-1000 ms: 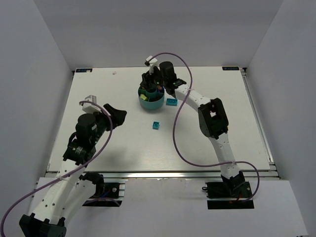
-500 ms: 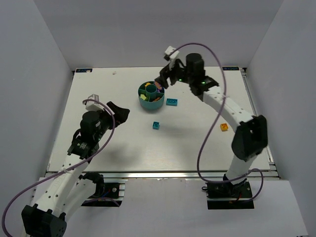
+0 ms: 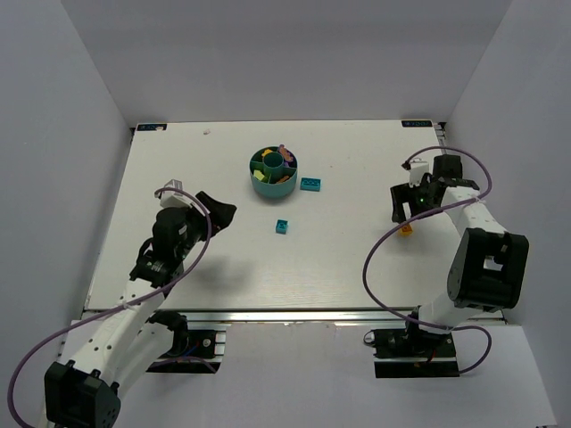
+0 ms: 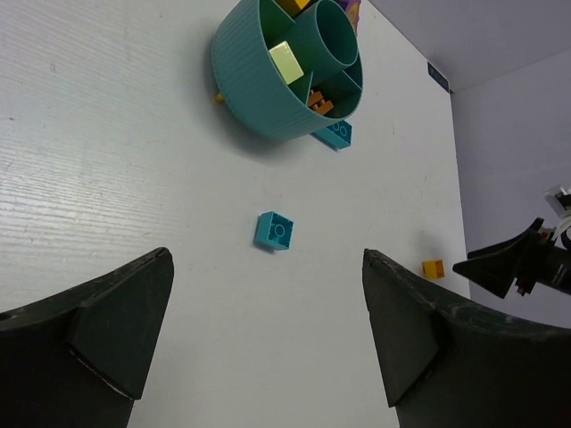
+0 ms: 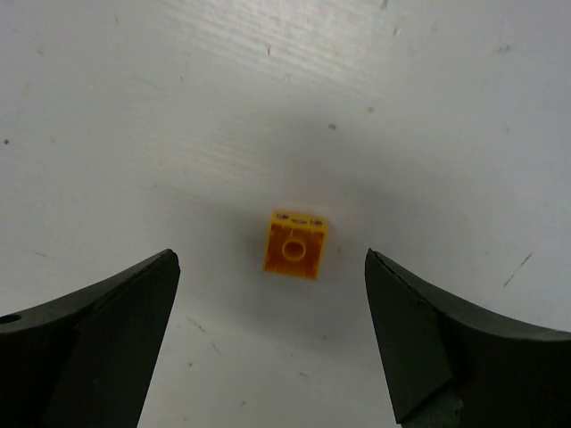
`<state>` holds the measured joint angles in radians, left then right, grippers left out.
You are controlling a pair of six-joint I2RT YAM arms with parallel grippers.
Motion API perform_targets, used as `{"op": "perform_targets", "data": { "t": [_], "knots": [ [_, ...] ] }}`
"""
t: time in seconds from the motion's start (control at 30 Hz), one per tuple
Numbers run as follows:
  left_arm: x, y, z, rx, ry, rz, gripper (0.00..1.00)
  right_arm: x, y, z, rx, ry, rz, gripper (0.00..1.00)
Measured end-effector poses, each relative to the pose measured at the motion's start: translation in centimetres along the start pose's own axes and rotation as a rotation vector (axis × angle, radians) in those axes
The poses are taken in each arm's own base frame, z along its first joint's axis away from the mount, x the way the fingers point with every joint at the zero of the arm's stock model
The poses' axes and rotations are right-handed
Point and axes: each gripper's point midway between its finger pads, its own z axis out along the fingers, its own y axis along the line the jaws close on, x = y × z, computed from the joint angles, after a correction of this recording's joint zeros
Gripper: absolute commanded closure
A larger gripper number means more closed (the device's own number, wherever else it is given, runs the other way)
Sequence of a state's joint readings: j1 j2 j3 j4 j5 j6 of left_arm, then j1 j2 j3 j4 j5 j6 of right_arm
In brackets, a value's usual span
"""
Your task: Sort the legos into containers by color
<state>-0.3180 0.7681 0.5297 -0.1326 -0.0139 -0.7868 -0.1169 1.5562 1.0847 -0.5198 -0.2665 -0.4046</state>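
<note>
The orange lego shows between my right gripper's open fingers with bare table on either side, so next I will lower around it and close on its sides.
The teal divided bowl stands at the table's back middle, with lime, orange and yellow legos in its compartments. A long teal lego lies just right of the bowl. A small teal lego lies nearer me. An orange lego sits at the right. My right gripper hovers open over it, and the brick shows between its fingers untouched. My left gripper is open and empty at the left, pointed at the small teal lego.
White walls enclose the table on the left, back and right. The right arm's purple cable loops over the near right of the table. The left arm's cable hangs beside its wrist.
My right arm has swung from above the bowl to the right side, over the orange lego, with its jaws opening. My left gripper has stayed just as open and shifted slightly.
</note>
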Motion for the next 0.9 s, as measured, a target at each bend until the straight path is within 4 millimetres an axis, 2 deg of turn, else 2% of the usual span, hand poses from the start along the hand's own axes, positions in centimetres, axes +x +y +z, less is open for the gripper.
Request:
{"op": "perform_targets", "data": {
  "t": [0.07,0.17,0.27,0.4,0.57,0.83,0.9],
  "knots": [
    [0.0,-0.1,0.3,0.005,0.0,0.0,0.05,1.6,0.1,-0.1,0.017,0.054,0.003,0.11],
    [0.6,0.0,0.9,0.004,0.03,0.001,0.05,1.6,-0.1,-0.3,0.041,0.059,-0.005,0.12],
    [1.4,0.3,1.2,-0.003,0.062,0.0,0.05,1.7,-0.2,-0.1,0.05,0.068,-0.002,0.18],
    [1.3,0.0,1.0,0.012,0.064,-0.005,0.05,2.5,-0.7,1.1,0.057,0.104,0.01,0.27],
    [0.5,-0.9,0.2,0.046,0.033,-0.018,0.05,4.1,-1.0,2.9,0.041,0.167,0.029,0.34],
    [0.2,-1.3,-0.3,0.059,0.019,-0.023,0.05,4.9,-1.4,3.9,0.051,0.201,0.036,0.55],
    [0.2,-1.2,-0.3,0.058,0.02,-0.023,0.05,4.8,-1.5,4.0,0.056,0.195,0.033,0.64]
  ]
}}
